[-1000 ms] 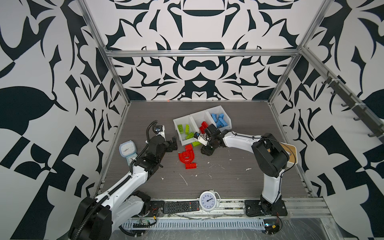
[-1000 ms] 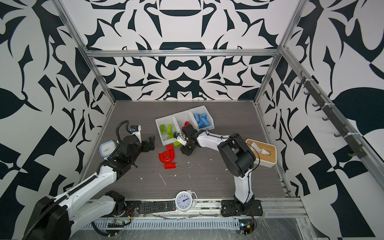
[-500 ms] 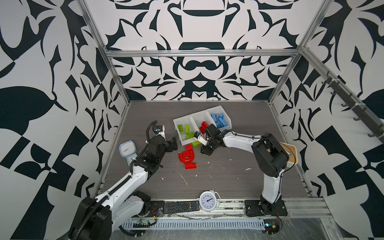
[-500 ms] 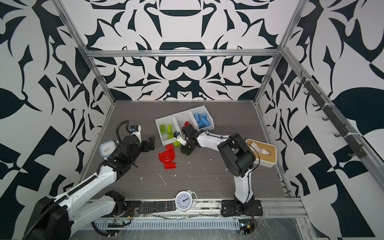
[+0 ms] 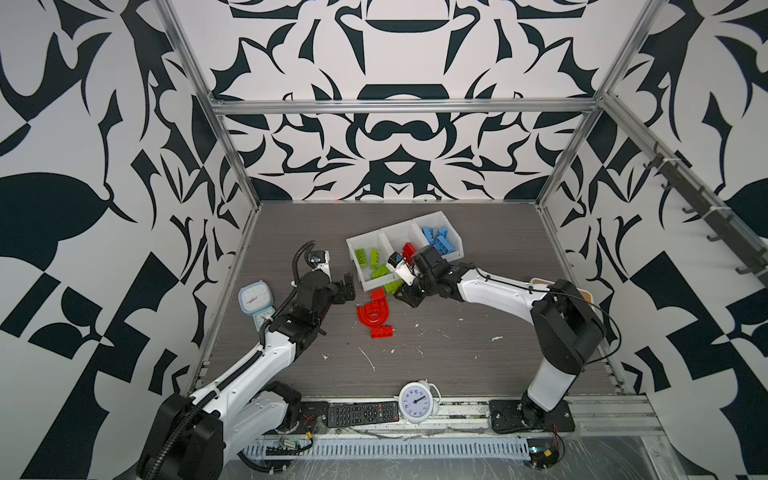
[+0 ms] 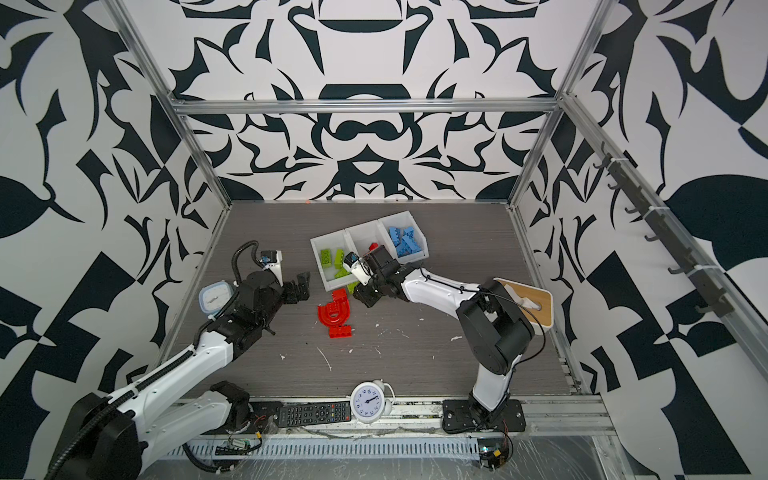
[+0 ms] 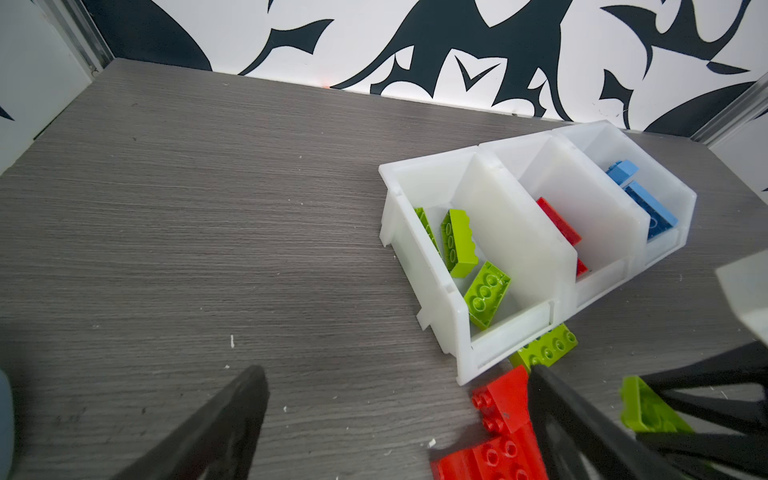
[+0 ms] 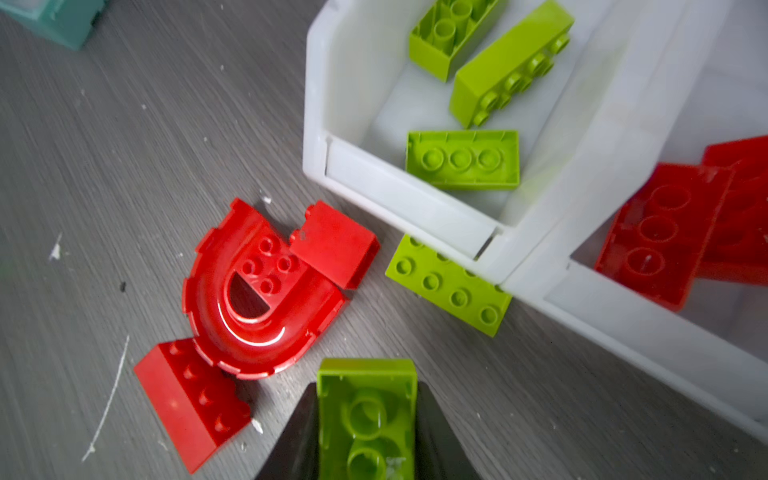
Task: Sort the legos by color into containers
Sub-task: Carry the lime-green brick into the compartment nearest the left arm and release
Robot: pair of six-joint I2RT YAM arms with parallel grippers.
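Note:
Next, my right gripper needs to rise, carry the lego outward over the containers' front side between it and the container of lime legos, and release the lego inside.
The three joined white containers (image 5: 399, 226) stand mid-table: lime legos (image 5: 368, 257) in the left one, red (image 5: 408, 249) in the middle, blue (image 5: 438, 241) in the right. My right gripper (image 8: 366, 419) (image 5: 409, 296) is shut on a lime green lego (image 8: 365, 399), hollow side showing, low over the table in front of the bins. On the table lie a red arch (image 8: 257, 307), two red bricks (image 8: 191, 399) (image 8: 336, 243) and a lime brick (image 8: 449, 286) against the left bin's front. My left gripper (image 5: 347, 284) is open and empty, left of the arch.
A pale blue timer (image 5: 254, 300) lies by the left wall. A white alarm clock (image 5: 415, 400) and a black remote (image 5: 361, 413) sit at the front edge. A tissue box with a wooden lid (image 6: 528, 299) stands at the right. White scraps dot the table.
My right gripper's jaws have closed in on the lime green lego. It has risen a little and shifted slightly; my left arm stays where it was.

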